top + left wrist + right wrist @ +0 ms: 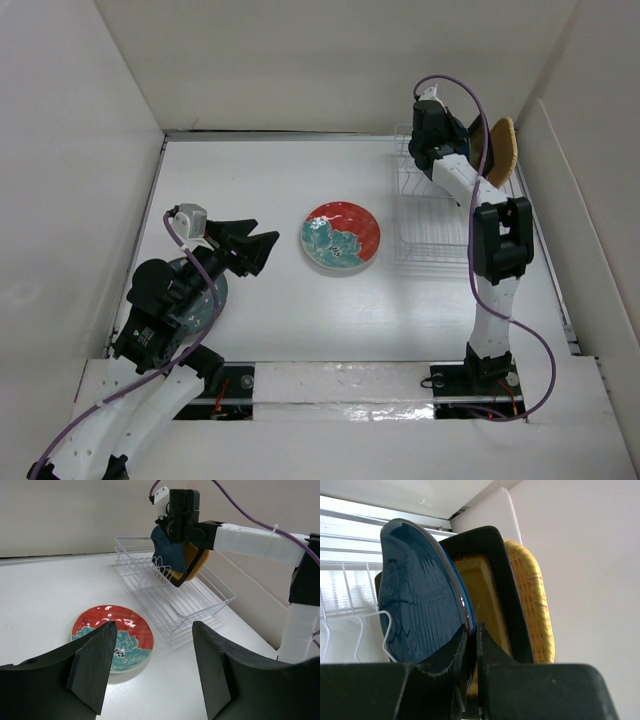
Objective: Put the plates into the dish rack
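The right gripper lowers next, eases the dark blue leaf plate (pixel 417 600) down among the rack's wire ribs below the gripper and releases the plate's rim.
The red plate with teal flowers (pixel 341 237) (pixel 112 637) lies flat mid-table, just ahead of my open left gripper (pixel 266 229) (pixel 154 626), which holds nothing. A teal-grey plate (pixel 211 300) lies partly hidden under my left arm. In the white wire dish rack (pixel 430 225) (pixel 176 596), at its far end, three plates stand on edge. They are the dark blue leaf plate (pixel 417 600) (pixel 167 555), the black-rimmed yellow square plate (pixel 487 587) and the orange plate (pixel 503 150) (pixel 534 600). My right gripper (pixel 472 636) (pixel 173 532) is shut on the blue plate's rim, among the ribs.
White walls close in the table on the left, back and right. The rack stands close to the right wall (pixel 560 200). The near half of the rack holds no plates. The right arm (pixel 495 250) reaches up over the rack.
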